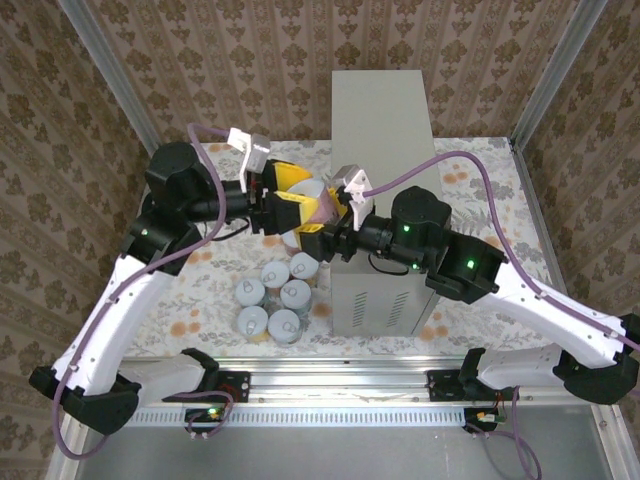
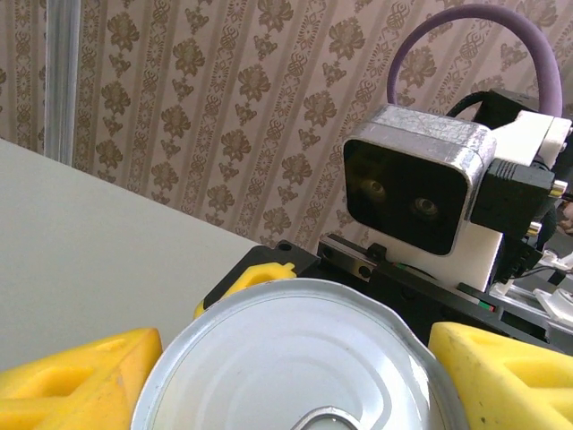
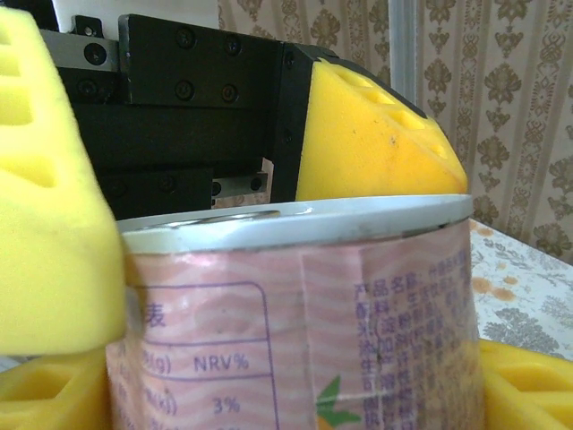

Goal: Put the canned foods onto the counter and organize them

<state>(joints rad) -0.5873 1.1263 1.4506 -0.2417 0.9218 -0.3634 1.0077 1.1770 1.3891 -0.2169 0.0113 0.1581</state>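
The counter's far end lies outward of my left gripper and is bare, so that gripper will carry the tin outward and release it there.
A tin with a pink label [image 1: 323, 210] hangs in the air just left of the counter [image 1: 385, 120], a tall grey box. Both grippers meet on it. My left gripper [image 1: 298, 203] comes in from the left, and its yellow foam fingers [image 2: 76, 381] press both sides of the silvery pull-tab lid [image 2: 295, 367]. My right gripper [image 1: 324, 232] reaches from the right and is shut on the same tin's pink label [image 3: 295, 331], with its pads [image 3: 528, 385] low on either side. Several more tins [image 1: 272, 300] stand upright on the floral floor below.
The counter's flat grey top [image 2: 89, 242] lies close on the left in the left wrist view. The counter's vent slots [image 1: 385, 310] face the arm bases. Metal frame posts [image 1: 105, 70] and patterned walls enclose the cell. The right arm's purple cable [image 1: 470, 165] arcs over the counter.
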